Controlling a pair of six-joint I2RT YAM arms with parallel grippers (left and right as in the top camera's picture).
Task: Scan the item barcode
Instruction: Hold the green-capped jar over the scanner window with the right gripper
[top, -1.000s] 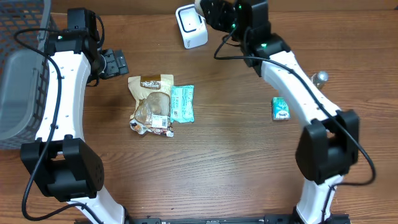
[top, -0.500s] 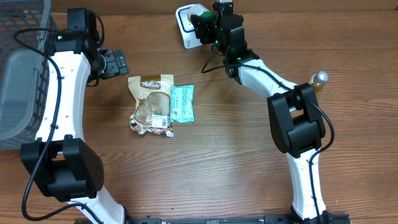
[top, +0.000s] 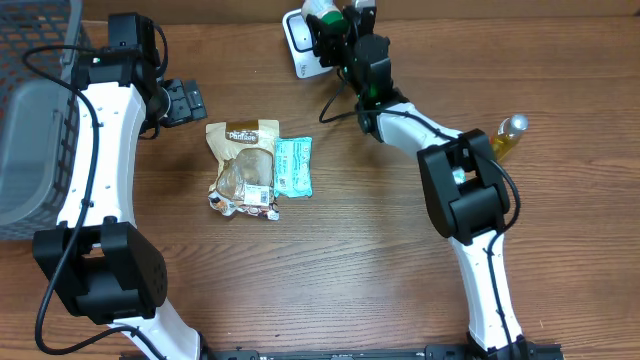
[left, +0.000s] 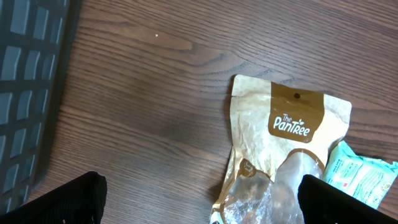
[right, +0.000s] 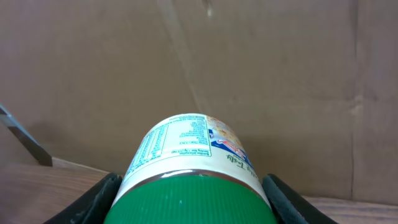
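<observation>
The bare tabletop is below my right gripper and to its right in the overhead view, so my right gripper needs to swing the jar (top: 322, 10) back and down next and let go of it there.
My right gripper (right: 193, 202) is shut on a white jar with a green ribbed lid (right: 194, 167). The jar lies on its side between the black pads, its printed label facing up. From overhead, the right gripper (top: 336, 30) holds the jar (top: 322, 10) at the table's far edge, right by the white barcode scanner (top: 299, 48). My left gripper (top: 185, 101) hangs open at the left, just up-left of the gold snack pouch (top: 243, 160). The left wrist view shows nothing between its fingers (left: 74, 199), only that pouch (left: 283, 143) below.
A teal packet (top: 293, 166) lies against the pouch's right side. A small bottle with amber liquid (top: 508, 135) stands at the right. A grey mesh basket (top: 30, 110) fills the left edge. A brown cardboard wall (right: 261, 68) stands behind the table.
My right arm has swung left and carried the jar up to the scanner. Its forearm now covers the small teal packet seen at the right. The left arm has not moved.
</observation>
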